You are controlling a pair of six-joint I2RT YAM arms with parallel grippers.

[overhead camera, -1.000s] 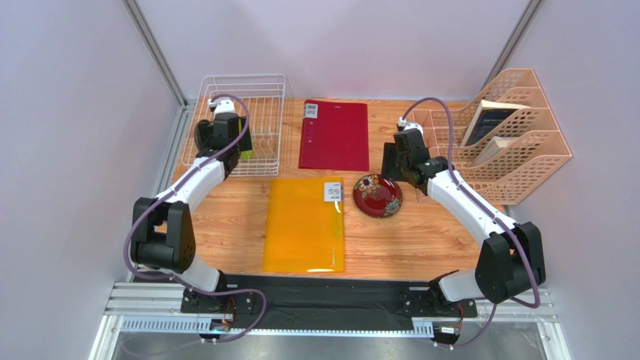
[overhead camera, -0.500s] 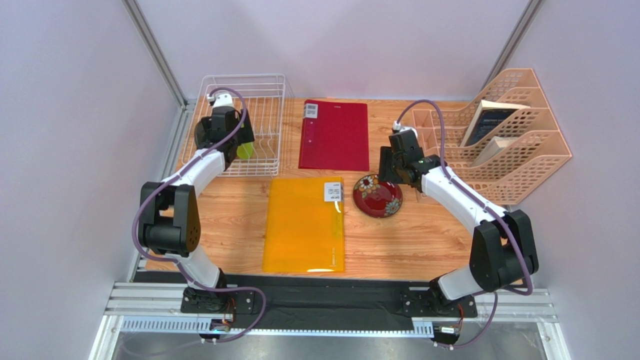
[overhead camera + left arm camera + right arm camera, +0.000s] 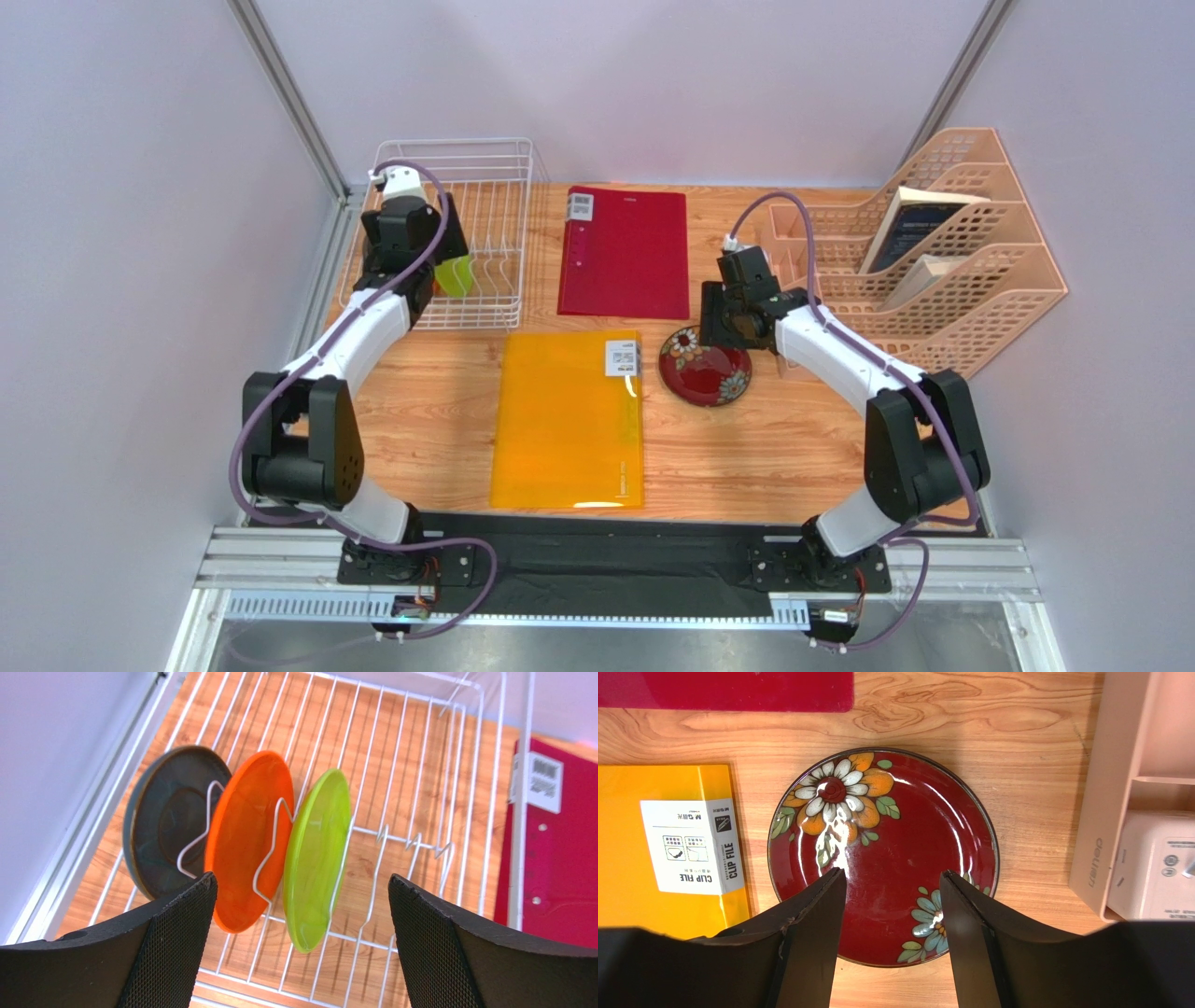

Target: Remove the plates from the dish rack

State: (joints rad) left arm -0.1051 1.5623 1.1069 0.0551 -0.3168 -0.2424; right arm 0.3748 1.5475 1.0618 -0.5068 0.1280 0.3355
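Note:
The left gripper lowers next until its fingers straddle the lime green plate's near upper rim (image 3: pixel 448 287) (image 3: pixel 295 913). That plate ends the row beside the rack's empty wires.
The white wire dish rack (image 3: pixel 477 154) stands at the back left. In the left wrist view three plates stand upright between its tines (image 3: pixel 521 854): a dark teal-grey one (image 3: pixel 165 819), an orange one (image 3: pixel 249 836) and a lime green one (image 3: pixel 319 857). My left gripper (image 3: pixel 302 882) is open and empty, hanging above them with the lime plate's lower edge between its fingers' line. The dark red floral plate (image 3: pixel 913 833) lies flat on the table (image 3: pixel 706 367). My right gripper (image 3: pixel 892 875) is open and empty just above its near half.
A red folder (image 3: pixel 624 252) lies beside the rack and a yellow folder (image 3: pixel 568 420) with a white label lies in front of it. A peach slotted organiser (image 3: pixel 940 266) with books stands at the right, close to the red plate (image 3: pixel 1116 777). Walls enclose the table.
My left gripper has shifted a little back and left over the rack's plates. My right gripper has moved slightly left over the red plate, its elbow drawn in. No plate has moved.

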